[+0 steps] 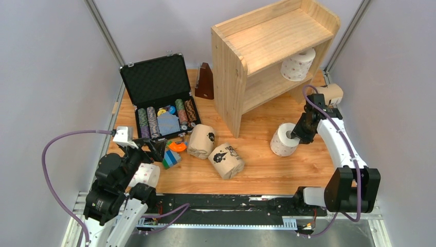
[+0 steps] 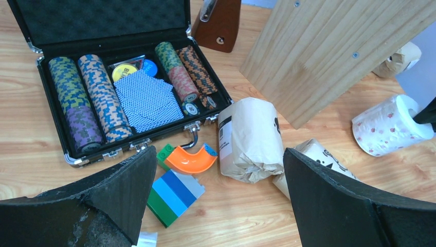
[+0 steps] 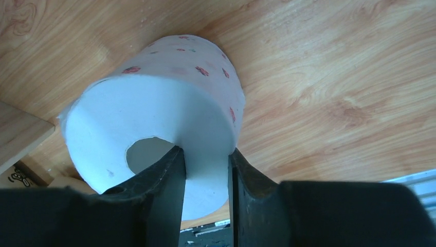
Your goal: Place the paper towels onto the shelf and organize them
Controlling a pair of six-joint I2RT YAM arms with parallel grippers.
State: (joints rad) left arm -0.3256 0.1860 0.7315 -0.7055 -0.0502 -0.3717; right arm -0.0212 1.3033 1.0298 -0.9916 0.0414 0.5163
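Observation:
Next I need to lift the white roll in my right gripper and move it outward onto the lower level of the shelf (image 1: 269,85), beside the dotted roll, where that level is still empty.
The pine shelf (image 1: 267,43) stands at the back right, with one white dotted roll (image 1: 297,64) on its lower tier. My right gripper (image 1: 294,135) is shut on the wall of a white roll (image 3: 169,103) (image 1: 283,140), one finger inside the core and one outside; the roll sits low in front of the shelf. A kraft roll (image 1: 331,93) lies behind the right arm. Two kraft rolls (image 1: 201,141) (image 1: 226,160) lie mid-table. My left gripper (image 2: 218,152) is open and empty, above the table just short of the near kraft roll (image 2: 249,139). Another white roll (image 1: 146,175) lies beside the left arm, partly hidden.
An open black case (image 1: 159,98) with poker chips and cards sits at the back left. A brown wooden wedge (image 1: 204,82) stands beside the shelf. Stacked toy bricks (image 2: 172,193) and an orange curved piece (image 2: 190,160) lie just in front of the case.

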